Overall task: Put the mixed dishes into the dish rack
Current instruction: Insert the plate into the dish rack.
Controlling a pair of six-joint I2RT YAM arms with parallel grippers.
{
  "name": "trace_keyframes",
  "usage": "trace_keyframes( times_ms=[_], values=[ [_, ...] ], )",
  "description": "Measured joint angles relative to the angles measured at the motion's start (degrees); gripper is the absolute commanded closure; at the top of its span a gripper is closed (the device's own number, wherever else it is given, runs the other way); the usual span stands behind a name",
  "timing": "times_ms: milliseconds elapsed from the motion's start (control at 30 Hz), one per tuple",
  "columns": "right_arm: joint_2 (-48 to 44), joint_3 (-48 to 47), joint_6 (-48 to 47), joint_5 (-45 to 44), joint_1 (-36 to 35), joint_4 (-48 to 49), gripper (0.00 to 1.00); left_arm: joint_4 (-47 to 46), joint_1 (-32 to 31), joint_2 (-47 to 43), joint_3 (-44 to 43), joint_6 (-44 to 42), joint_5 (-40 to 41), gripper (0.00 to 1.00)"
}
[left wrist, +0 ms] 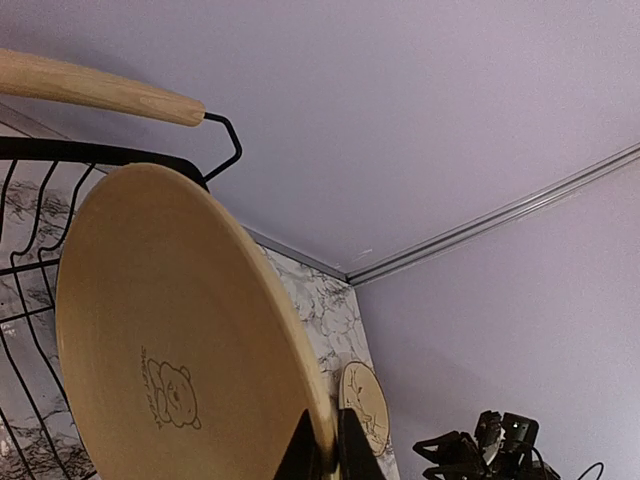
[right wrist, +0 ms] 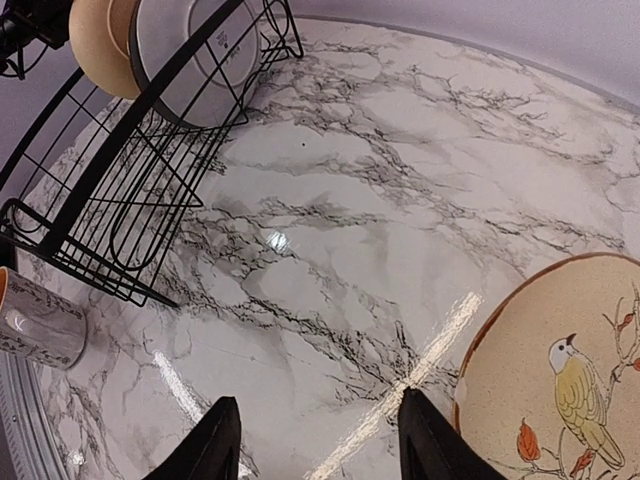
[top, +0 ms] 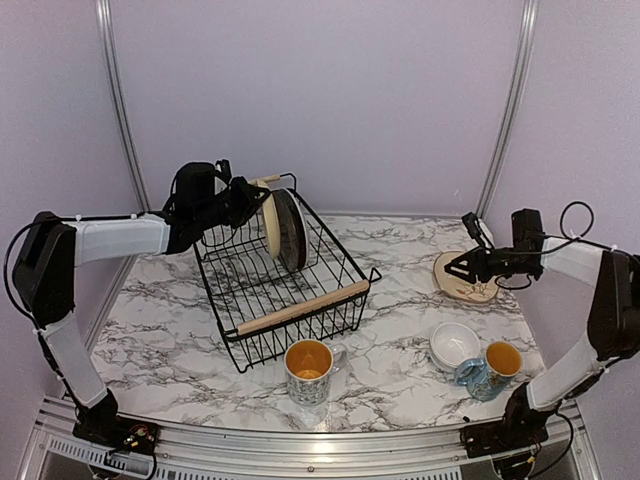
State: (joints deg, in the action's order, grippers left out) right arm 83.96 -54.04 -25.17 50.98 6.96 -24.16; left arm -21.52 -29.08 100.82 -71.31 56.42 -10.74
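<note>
My left gripper lowers next, sets the plate onto the rack wires below and releases its rim, since the tan plate still hangs higher than the grey plate [top: 291,232].
The black wire dish rack [top: 303,306] stands left of centre. A dark grey plate [top: 291,232] stands on edge in its far end. My left gripper [top: 250,203] is shut on the rim of a tan plate with a bear drawing [left wrist: 170,340] and holds it upright in the rack beside the grey plate. My right gripper [top: 455,268] is open and empty, low over the table beside a cream plate with a bird drawing [right wrist: 560,390]. Two orange-lined mugs [top: 308,372] [top: 492,368] and stacked white bowls [top: 454,344] stand near the front. No red plate is in view.
The rack's near wooden handle faces the front mug. The bird plate [top: 465,277] lies near the right wall. Lilac walls close the back and sides. Marble table [top: 400,260] lies between the rack and the bird plate.
</note>
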Motion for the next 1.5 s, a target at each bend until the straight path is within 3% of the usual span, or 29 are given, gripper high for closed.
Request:
trace_keyframes(
  times_ms=[1000,1367,1500],
  values=[
    [1.33,-0.04,-0.46,-2.45,-4.31,-0.37,0.48,-7.61,1.05,5.14,3.61,4.9,0.48,1.0],
    [2.43,-0.09,-0.63,-2.69,-4.96,-0.52,0.48,-7.8,3.21,9.99,-1.29,4.24,0.07,1.0],
    [2.51,-0.09,-0.66,-2.91,-5.27,-0.81,0.48,-7.76,3.32,10.67,-2.05,4.22,-0.37,0.9]
  ],
)
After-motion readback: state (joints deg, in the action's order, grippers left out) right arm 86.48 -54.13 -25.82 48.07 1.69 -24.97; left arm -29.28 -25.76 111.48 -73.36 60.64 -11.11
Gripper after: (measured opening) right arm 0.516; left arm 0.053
